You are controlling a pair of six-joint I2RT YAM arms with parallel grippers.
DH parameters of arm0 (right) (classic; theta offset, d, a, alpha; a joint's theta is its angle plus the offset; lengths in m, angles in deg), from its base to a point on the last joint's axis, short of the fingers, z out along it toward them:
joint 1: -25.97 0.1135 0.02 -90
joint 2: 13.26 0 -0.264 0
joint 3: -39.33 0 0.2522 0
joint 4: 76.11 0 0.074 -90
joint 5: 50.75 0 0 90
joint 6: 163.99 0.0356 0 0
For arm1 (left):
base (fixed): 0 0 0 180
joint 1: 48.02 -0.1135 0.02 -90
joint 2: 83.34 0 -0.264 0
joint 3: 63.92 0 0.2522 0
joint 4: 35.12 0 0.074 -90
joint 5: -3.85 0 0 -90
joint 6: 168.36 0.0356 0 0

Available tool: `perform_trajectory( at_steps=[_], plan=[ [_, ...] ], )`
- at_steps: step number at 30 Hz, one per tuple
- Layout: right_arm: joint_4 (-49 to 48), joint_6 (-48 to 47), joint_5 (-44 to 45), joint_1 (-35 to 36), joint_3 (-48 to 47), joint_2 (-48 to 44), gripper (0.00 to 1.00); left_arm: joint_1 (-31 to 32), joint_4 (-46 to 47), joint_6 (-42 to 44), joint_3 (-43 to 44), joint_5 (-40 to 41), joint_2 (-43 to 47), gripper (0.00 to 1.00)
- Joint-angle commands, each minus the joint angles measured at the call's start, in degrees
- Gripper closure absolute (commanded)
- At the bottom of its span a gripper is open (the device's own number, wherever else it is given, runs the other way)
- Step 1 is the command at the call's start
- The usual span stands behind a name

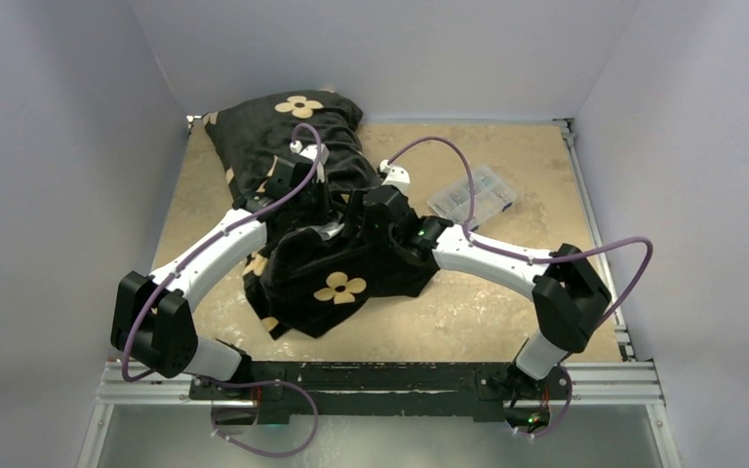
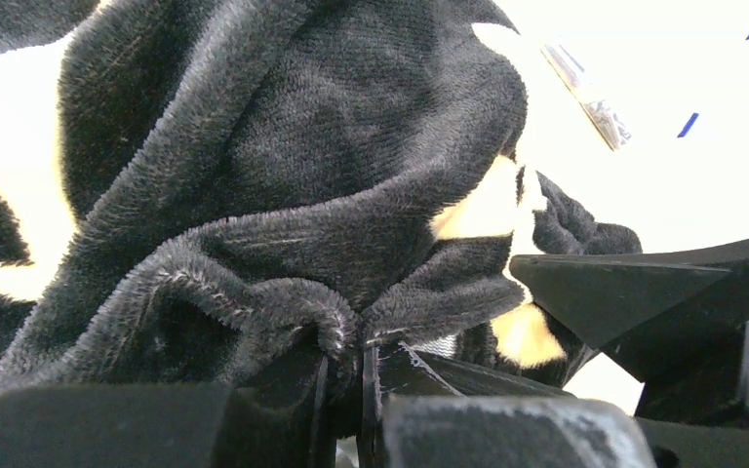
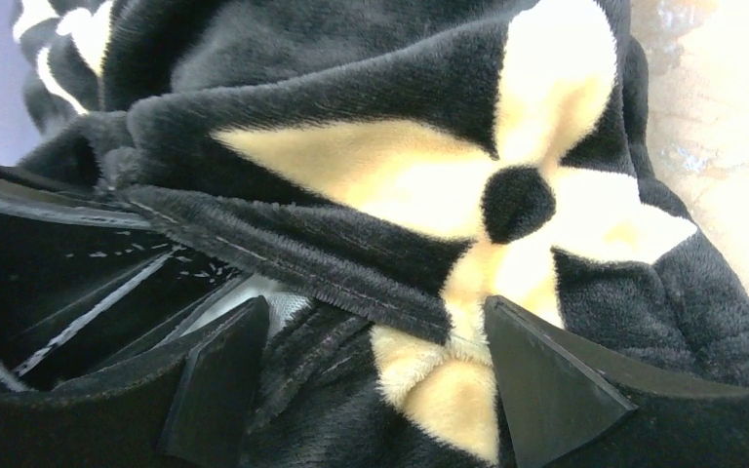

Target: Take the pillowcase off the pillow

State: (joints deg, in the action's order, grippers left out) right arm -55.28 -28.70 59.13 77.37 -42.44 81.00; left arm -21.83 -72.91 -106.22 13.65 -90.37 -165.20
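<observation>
The half-hidden tan flower [image 1: 268,176] [image 2: 24,146] lies to the left of my left gripper in the top view, so the gripper will next pull the pillowcase's fold toward it and let go.
The black plush pillowcase [image 1: 327,278] with tan flowers lies from the back left to the table's middle, bunched where both arms meet. The pillow is hidden inside it. My left gripper [image 1: 323,209] is shut on a pinched fold of the pillowcase [image 2: 283,214]; its jaws [image 2: 361,349] meet with fabric between them. My right gripper [image 1: 358,220] is open right beside it. Its fingers [image 3: 546,380] stand wide apart, astride a hem and a tan flower of the pillowcase [image 3: 400,185]. A pale grey patch [image 3: 268,297] shows under the hem.
A clear plastic compartment box [image 1: 471,193] lies on the tan table behind the right arm. Pale walls close in the back and both sides. A metal rail [image 1: 585,185] runs along the table's right edge.
</observation>
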Motion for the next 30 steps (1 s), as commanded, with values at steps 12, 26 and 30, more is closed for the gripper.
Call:
perform_trajectory(
  at_steps=[12,26,30],
  plan=[
    [11.4,3.9,6.8,4.9,-8.2,5.6,0.15,0.5,2.7,0.2,0.6,-0.7,0.2,1.0],
    [19.1,14.1,10.2,4.8,5.9,-0.5,0.3,-2.2,-1.9,3.5,3.1,11.3,2.0,1.0],
    [18.5,15.1,9.6,4.9,8.8,-1.0,0.38,-7.0,-1.4,2.5,3.2,11.6,3.4,1.0]
  ],
)
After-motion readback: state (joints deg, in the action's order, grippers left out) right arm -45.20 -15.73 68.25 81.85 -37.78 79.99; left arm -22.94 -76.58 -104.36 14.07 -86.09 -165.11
